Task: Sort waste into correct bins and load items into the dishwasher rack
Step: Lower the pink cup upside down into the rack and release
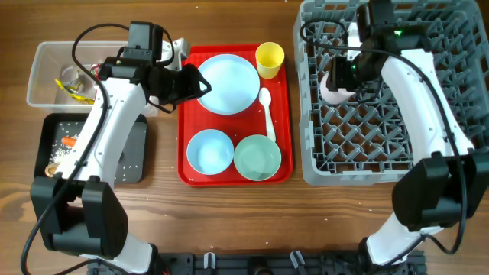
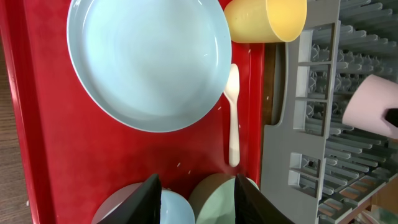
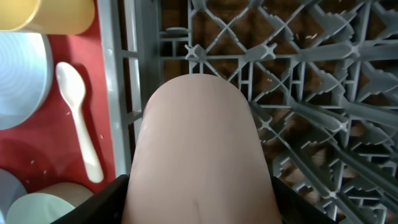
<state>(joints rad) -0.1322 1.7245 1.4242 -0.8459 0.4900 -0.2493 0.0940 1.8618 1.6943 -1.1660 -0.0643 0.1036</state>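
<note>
I need to lower my right gripper next toward the rack's side by the red tray. The pegs there stand empty, so I can free the white-pink cup onto them.
My left gripper (image 1: 200,82) (image 2: 196,186) hangs open and empty over the left rim of the pale blue round plate (image 1: 229,82) (image 2: 149,62) on the red tray. On that tray are also the yellow cup (image 1: 270,59) (image 2: 267,18), the white spoon (image 1: 267,111) (image 2: 233,118) (image 3: 78,118), a pale blue bowl (image 1: 210,150) (image 2: 177,208) and a pale green bowl (image 1: 257,156) (image 2: 214,199). My right gripper (image 1: 340,76) (image 3: 199,193) is shut on the small white-pink cup (image 1: 335,92) (image 3: 202,143) (image 2: 373,102), held over the left part of the grey dishwasher rack (image 1: 306,114) (image 3: 311,74).
The clear tub (image 1: 46,69) at the far left holds a yellow wrapper (image 1: 72,92). In front of it, the black tray (image 1: 130,153) holds a carrot (image 1: 69,142) and white grains. The red tray (image 1: 187,114) sits between the bins and the rack.
</note>
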